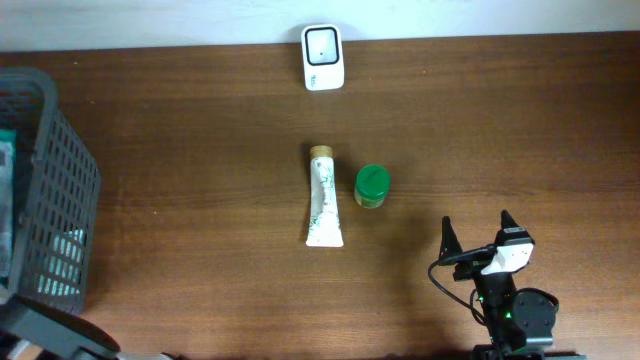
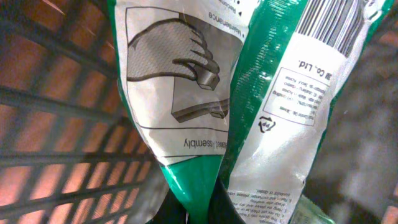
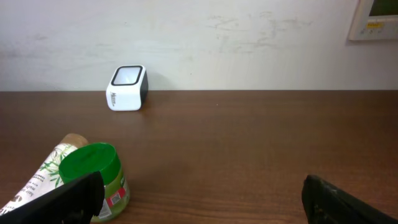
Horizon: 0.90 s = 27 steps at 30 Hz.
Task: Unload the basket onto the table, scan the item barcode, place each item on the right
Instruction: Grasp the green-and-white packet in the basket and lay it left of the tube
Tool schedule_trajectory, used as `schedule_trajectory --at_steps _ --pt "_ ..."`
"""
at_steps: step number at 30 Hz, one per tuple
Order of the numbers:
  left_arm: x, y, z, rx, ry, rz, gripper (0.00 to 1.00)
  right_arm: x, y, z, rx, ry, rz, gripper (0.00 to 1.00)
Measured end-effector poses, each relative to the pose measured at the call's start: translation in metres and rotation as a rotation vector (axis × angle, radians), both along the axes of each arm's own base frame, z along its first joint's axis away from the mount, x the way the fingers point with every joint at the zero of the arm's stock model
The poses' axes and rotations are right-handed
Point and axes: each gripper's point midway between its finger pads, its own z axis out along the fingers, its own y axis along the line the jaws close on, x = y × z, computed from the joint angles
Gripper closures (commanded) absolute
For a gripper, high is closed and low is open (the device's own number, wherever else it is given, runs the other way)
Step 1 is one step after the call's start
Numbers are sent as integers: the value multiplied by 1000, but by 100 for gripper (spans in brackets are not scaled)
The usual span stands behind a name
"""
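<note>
My left gripper lifts over the basket's side next, crosses right in the overhead view to the bare tabletop by the tube, moves down and releases the packet.
A green and white plastic packet (image 2: 186,93) fills the left wrist view, with its barcode (image 2: 329,25) at the top right. My left gripper (image 2: 202,211) is shut on the packet's green lower edge, inside the dark mesh basket (image 2: 56,124). It is partly hidden in the overhead view. The white scanner (image 1: 323,58) stands at the table's far edge, and also shows as the scanner (image 3: 127,88) in the right wrist view. My right gripper (image 1: 475,240) stands open and empty near the front right, as the right wrist view of the gripper (image 3: 202,199) confirms.
The basket (image 1: 60,200) takes up the table's left end. A white tube (image 1: 323,197) lies mid-table beside a green-lidded jar (image 1: 372,186). The jar (image 3: 93,180) and tube (image 3: 43,177) sit just ahead-left of my right fingers.
</note>
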Motion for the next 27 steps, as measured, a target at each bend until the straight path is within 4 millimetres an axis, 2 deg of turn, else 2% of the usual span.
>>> schedule_trajectory --at_steps 3,5,8,10,11,12,13,14,15,16,17,18,19,23,25,26,27 --pt "5 -6 33 43 -91 -19 100 0 0 0 0 0 0 2" --pt "6 -12 74 106 -191 -17 100 0 0 0 0 0 0 2" --pt "8 -24 149 216 -402 -13 100 0 0 0 0 0 0 2" --pt "12 -42 197 258 -560 -13 100 0 0 0 -1 0 0 2" --pt "15 -64 224 254 -653 -32 100 0 0 0 0 0 0 2" --pt "19 -82 239 230 -721 -57 100 0 0 0 0 0 0 2" --pt "27 -120 264 161 -835 -123 100 0 0 0 0 0 0 2" --pt "28 -131 270 141 -860 -145 100 0 0 0 0 0 0 2" --pt "38 -194 285 -22 -946 -263 100 0 0 0 0 0 0 1" --pt "43 -223 286 -103 -956 -318 100 0 0 0 0 -2 0 2" --pt "46 -244 282 -163 -946 -355 100 0 0 0 0 1 0 2" --pt "54 -298 265 -322 -880 -454 100 0 0 0 0 0 0 2" --pt "60 -329 246 -416 -804 -501 100 0 0 0 0 0 0 2" --pt "70 -390 161 -615 -469 -516 100 0 0 0 0 -1 0 1" --pt "75 -421 90 -720 -202 -479 100 0 0 0 0 -1 0 2" --pt "75 -428 72 -745 -136 -454 100 0 0 0 0 -1 0 2" --pt "71 -436 43 -783 -20 -399 100 0 0 0 0 -1 0 2"
